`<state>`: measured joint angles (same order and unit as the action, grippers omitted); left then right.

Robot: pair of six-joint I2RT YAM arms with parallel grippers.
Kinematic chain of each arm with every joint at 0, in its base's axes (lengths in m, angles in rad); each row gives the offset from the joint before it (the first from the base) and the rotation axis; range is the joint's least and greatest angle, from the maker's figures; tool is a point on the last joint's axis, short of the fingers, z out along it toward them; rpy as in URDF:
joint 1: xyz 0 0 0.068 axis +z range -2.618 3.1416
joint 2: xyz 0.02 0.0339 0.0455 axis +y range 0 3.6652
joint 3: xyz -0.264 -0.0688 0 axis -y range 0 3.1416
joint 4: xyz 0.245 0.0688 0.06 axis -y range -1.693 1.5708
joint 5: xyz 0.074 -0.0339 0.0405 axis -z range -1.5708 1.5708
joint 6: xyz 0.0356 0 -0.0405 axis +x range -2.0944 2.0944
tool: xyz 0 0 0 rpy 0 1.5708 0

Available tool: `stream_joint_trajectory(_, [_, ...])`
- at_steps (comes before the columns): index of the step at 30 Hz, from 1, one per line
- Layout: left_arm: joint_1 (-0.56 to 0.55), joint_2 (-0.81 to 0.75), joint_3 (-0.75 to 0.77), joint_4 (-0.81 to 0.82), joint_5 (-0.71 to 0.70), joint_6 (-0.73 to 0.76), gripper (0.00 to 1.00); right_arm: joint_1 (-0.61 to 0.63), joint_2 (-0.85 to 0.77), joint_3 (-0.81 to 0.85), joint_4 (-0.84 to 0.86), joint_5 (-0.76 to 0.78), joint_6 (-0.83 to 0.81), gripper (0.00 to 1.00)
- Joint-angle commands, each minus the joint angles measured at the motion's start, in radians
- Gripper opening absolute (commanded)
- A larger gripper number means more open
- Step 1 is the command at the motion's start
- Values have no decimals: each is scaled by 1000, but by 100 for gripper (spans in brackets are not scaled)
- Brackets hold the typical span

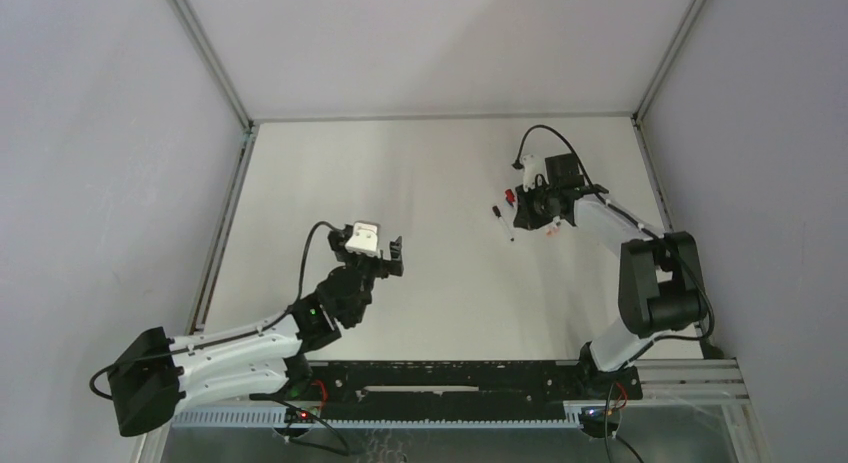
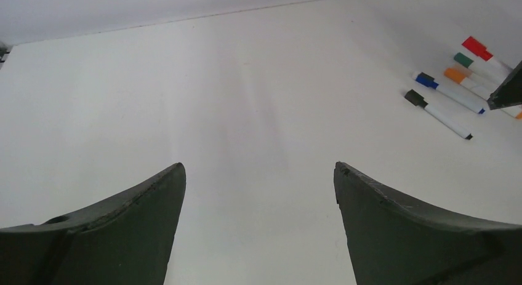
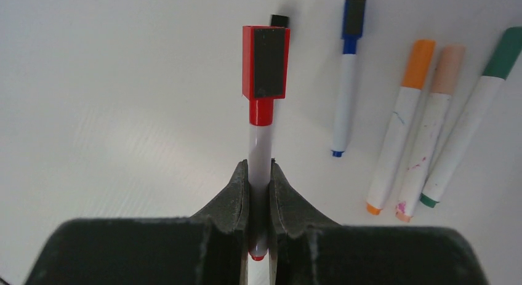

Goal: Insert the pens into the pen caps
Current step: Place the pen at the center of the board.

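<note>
Bare table shows between the black-capped pen and the blue pen, so my right gripper should next ease outward over that gap, lower the red pen and release it.
My right gripper [image 3: 260, 167] is shut on the white barrel of a red pen [image 3: 260, 140]. Its red cap [image 3: 266, 62] is on and points away from me. To its right, capped pens lie on the table: blue [image 3: 345, 100], orange [image 3: 400, 143], pale pink [image 3: 429, 143] and green [image 3: 468, 125]. A black cap [image 3: 280, 20] shows just behind the red cap. In the left wrist view the pens [image 2: 455, 94] lie far right. My left gripper [image 2: 258, 168] is open and empty, well left of the pens [image 1: 500, 218]; it also shows in the top view [image 1: 392, 256].
The white table [image 1: 420, 183] is enclosed by grey walls with metal frame rails at the left [image 1: 225, 233] and right [image 1: 655, 183]. My right gripper [image 1: 528, 209] sits at the back right, over the pens.
</note>
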<state>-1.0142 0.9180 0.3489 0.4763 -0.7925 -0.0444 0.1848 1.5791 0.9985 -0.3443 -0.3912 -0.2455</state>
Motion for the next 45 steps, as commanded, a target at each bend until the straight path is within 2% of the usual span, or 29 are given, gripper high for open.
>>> stream_joint_trajectory(1, [3, -13, -27, 79, -45, 19, 95, 5, 79, 95, 0, 111, 47, 4])
stream_joint_trajectory(14, [3, 21, -5, 68, -19, 29, 97, 7, 250, 207, -84, 127, 35, 11])
stream_joint_trajectory(22, [3, 29, 1, 64, -17, 29, 97, 9, 290, 225, -106, 116, 33, 17])
stream_joint_trajectory(33, [3, 20, -5, 62, -13, 27, 97, -6, 274, 233, -120, 102, 32, 27])
stream_joint_trajectory(45, [3, 0, -20, 69, -16, 20, 97, -64, 151, 244, -176, 25, -25, 28])
